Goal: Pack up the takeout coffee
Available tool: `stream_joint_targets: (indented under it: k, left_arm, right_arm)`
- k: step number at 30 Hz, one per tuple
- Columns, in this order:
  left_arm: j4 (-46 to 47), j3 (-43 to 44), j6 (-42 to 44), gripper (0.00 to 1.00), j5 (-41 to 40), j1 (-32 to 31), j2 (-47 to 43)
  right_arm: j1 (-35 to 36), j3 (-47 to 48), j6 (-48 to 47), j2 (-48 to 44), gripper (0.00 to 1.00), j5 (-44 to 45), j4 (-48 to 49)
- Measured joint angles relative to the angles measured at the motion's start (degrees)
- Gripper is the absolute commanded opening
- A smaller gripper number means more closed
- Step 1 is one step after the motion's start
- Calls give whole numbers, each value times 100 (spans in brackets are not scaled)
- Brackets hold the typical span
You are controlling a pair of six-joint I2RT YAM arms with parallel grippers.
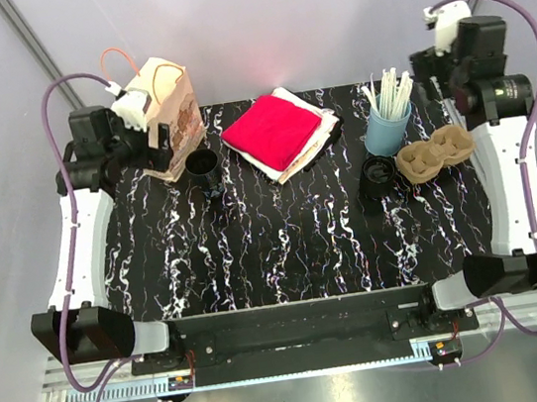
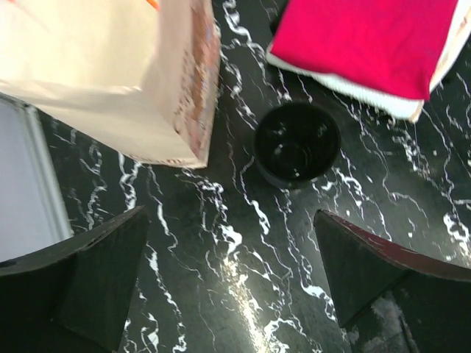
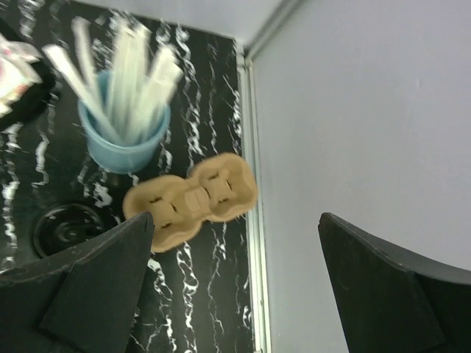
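Note:
The carrier sits below my right gripper and is slanted, so my right gripper will next turn and move down onto the carrier's middle ridge (image 1: 439,150) (image 3: 196,200), with a finger in each cup well.
A tan paper bag (image 1: 168,115) stands upright at the back left. A black coffee cup (image 1: 203,163) sits just to its right. A stack of black lids (image 1: 382,173) rests on the right, beside a brown cardboard cup carrier (image 1: 434,153). My left gripper (image 2: 232,279) hangs open above bare table, short of the bag (image 2: 110,73) and the black cup (image 2: 296,143). My right gripper (image 3: 235,279) is open and empty at the table's right edge, with the carrier (image 3: 191,198) and the stack of black lids below it and to its left.
A red cloth on a stack of white napkins (image 1: 274,130) lies at the back centre. A blue cup of white stirrers (image 1: 388,124) stands behind the stack of black lids. A grey wall (image 3: 368,110) rises right beside the table's right edge.

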Motion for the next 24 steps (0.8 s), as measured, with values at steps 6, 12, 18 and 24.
stream_joint_targets:
  k: [6, 12, 18, 24]
  left_arm:
    - [35, -448, 76, 99, 254, -2, 0]
    - [144, -697, 63, 99, 361, -2, 0]
    - [317, -748, 15, 99, 457, -2, -9]
    - [372, -957, -7, 99, 463, -2, -57]
  right_arm:
    - [-1231, -448, -149, 275, 100, -1008, -28]
    - [-2037, -1051, -487, 625, 100, -2382, -72]
    - [-2212, -1635, -885, 1067, 100, -3062, 118]
    - [-2192, -2306, -1027, 1252, 94, -3329, 798]
